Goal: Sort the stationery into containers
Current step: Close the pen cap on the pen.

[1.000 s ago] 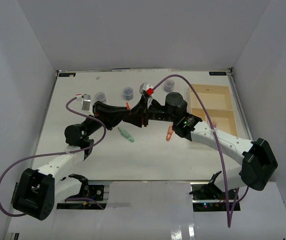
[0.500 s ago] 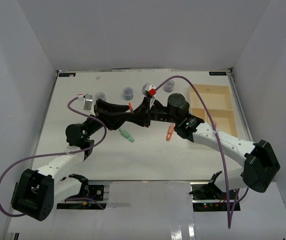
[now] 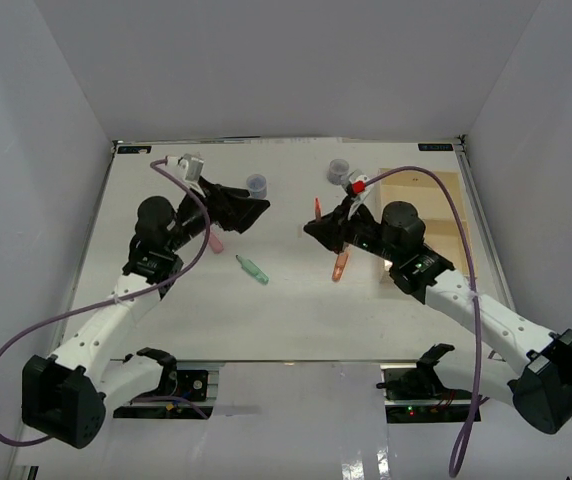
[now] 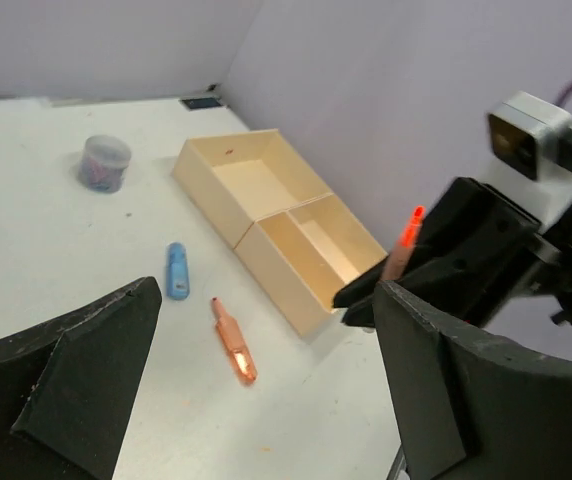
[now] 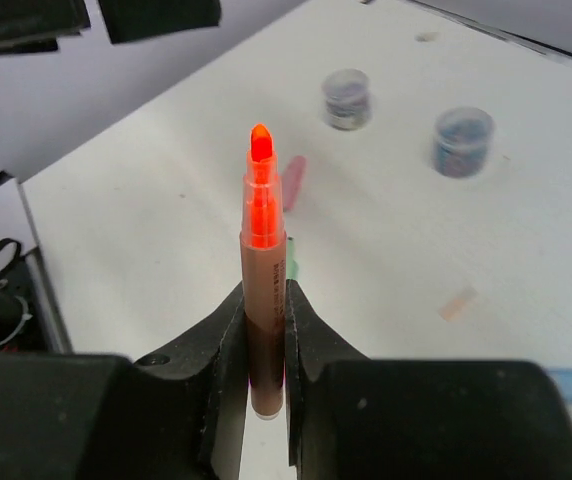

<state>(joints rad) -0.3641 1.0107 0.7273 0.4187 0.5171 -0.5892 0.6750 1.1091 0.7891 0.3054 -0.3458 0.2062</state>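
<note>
The small beige piece lies flat below my left gripper and to its right in the top view, so the gripper will next move over it, tilt downward and descend.
An orange marker stands upright between the jaws of my right gripper, which is shut on its lower barrel. From above, this gripper hangs over the table's middle, left of the beige tray. My left gripper is open and holds nothing, off to the left near a grey-blue pot. In the left wrist view its wide-apart fingers frame the tray, a second orange marker and a blue piece on the table.
A green marker, a pink marker and the loose orange marker lie on the table. Another pot stands at the back. A small beige piece lies near the two pots.
The two grippers met over the middle; the left one opened and moved toward the back of the table. The right one closed on the orange marker and carried it right.
</note>
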